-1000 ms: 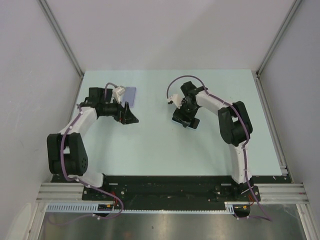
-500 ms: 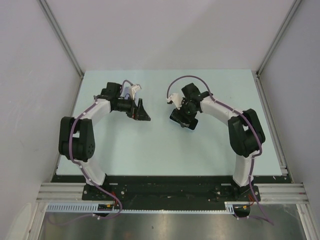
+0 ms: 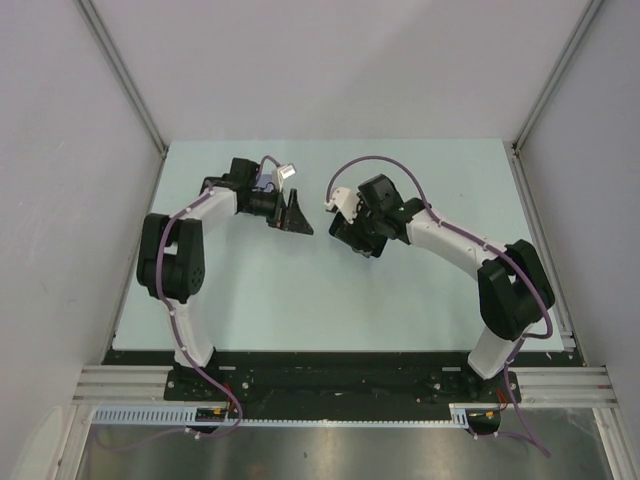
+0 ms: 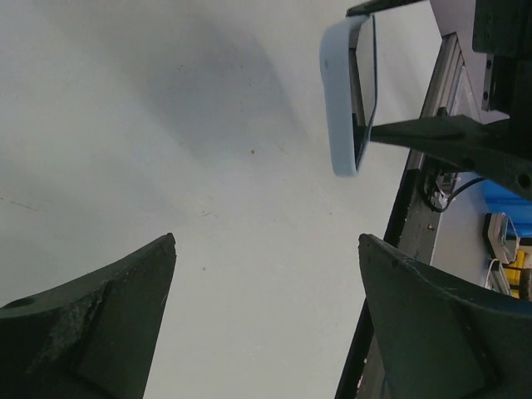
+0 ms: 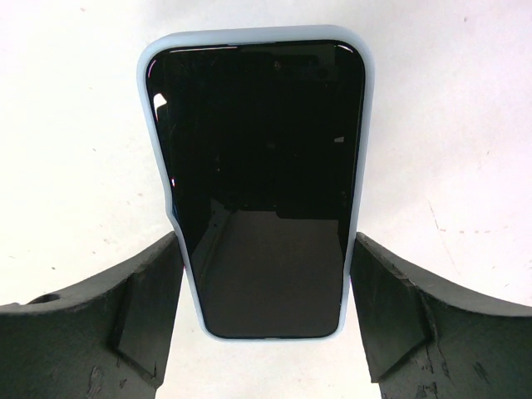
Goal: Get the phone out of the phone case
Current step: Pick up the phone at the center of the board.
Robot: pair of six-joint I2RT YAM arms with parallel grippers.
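Note:
The case's loose end (image 4: 338, 101) lies clear of the holding fingers, to my left gripper's right in the top view. My left gripper slides there next and closes around it.
The phone (image 5: 262, 179) has a black screen and sits in a pale blue case (image 5: 150, 125). My right gripper (image 5: 266, 241) is shut on it, one finger against each long side of the case, and holds it above the table. In the top view the right gripper (image 3: 352, 238) is at mid-table. My left gripper (image 3: 300, 216) is just left of it, open and empty. In the left wrist view the cased phone (image 4: 342, 91) shows edge-on at the upper right, ahead of my open left gripper (image 4: 266, 241) and apart from it.
The pale green table (image 3: 300, 300) is walled by white panels on three sides. A black rail (image 3: 340, 365) runs along its near edge. A small lilac flat thing (image 3: 264, 184) shows partly behind the left arm.
My left arm has swung right, its open gripper now close to the phone. My right gripper has risen with the phone still in it.

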